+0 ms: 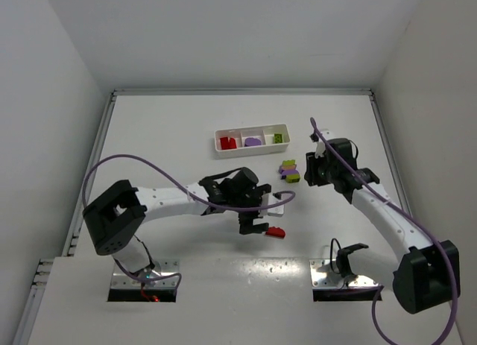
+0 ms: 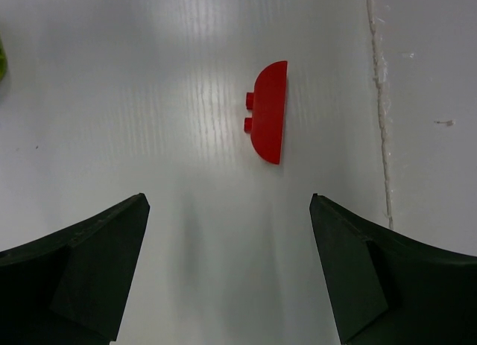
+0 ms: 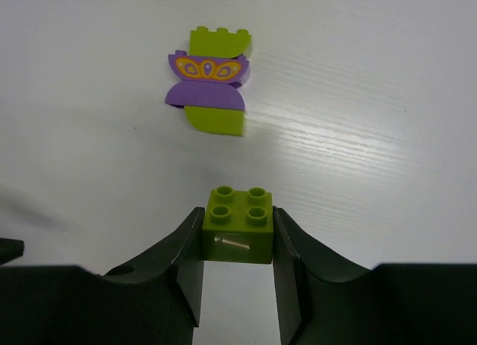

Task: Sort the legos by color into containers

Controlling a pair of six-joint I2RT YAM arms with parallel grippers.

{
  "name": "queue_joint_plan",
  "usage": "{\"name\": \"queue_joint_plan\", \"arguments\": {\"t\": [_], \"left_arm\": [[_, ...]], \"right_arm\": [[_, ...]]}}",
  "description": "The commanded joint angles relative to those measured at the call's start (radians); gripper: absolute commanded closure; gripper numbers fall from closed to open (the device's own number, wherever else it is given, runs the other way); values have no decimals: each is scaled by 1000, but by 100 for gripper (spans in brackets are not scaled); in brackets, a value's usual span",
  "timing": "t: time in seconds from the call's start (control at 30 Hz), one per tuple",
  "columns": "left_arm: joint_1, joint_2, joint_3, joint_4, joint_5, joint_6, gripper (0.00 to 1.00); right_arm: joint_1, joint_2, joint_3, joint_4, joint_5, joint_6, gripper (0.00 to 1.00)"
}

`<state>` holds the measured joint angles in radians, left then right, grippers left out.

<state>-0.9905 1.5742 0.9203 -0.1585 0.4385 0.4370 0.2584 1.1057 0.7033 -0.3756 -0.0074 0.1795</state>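
Because the red half-round lego lies below my left gripper and to its right in the top view, I will bring the open fingers that way down around it.
A red half-round lego (image 2: 268, 112) lies on the table just ahead of my left gripper (image 2: 229, 203), which is open and empty; it shows in the top view (image 1: 276, 232) to the right of that gripper (image 1: 257, 226). My right gripper (image 3: 238, 244) is shut on a yellow-green four-stud lego (image 3: 238, 224). Beyond it lies a purple and yellow-green clump (image 3: 209, 80), apart from the held brick. In the top view the clump (image 1: 288, 166) lies left of the right gripper (image 1: 302, 175). The white tray (image 1: 252, 129) holds a red lego (image 1: 228, 142), a purple lego (image 1: 253, 141) and a green lego (image 1: 277, 138), one per compartment.
White walls and a raised rim enclose the table. A seam in the table surface (image 2: 381, 99) runs to the right of the red lego. A purple cable (image 1: 141, 160) loops over the left arm.
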Motion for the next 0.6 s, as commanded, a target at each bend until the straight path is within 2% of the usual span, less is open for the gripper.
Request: {"name": "queue_joint_plan", "arguments": {"t": [0.0, 0.13, 0.27, 0.4, 0.53, 0.57], "left_arm": [[-45, 49, 15, 117, -23, 2, 4], [-86, 104, 45, 128, -23, 11, 6], [-95, 165, 100, 128, 34, 2, 15], [-115, 219, 166, 117, 68, 2, 36], [-137, 250, 190, 93, 95, 2, 47], [-137, 262, 199, 93, 121, 2, 47]], "right_arm": [[-27, -20, -7, -19, 34, 77, 100], [-60, -20, -7, -31, 34, 98, 100], [-94, -20, 24, -52, 21, 98, 100], [-114, -20, 42, -62, 12, 98, 100], [-136, -1, 76, -62, -9, 98, 100], [-148, 8, 94, -62, -9, 98, 100]]}}
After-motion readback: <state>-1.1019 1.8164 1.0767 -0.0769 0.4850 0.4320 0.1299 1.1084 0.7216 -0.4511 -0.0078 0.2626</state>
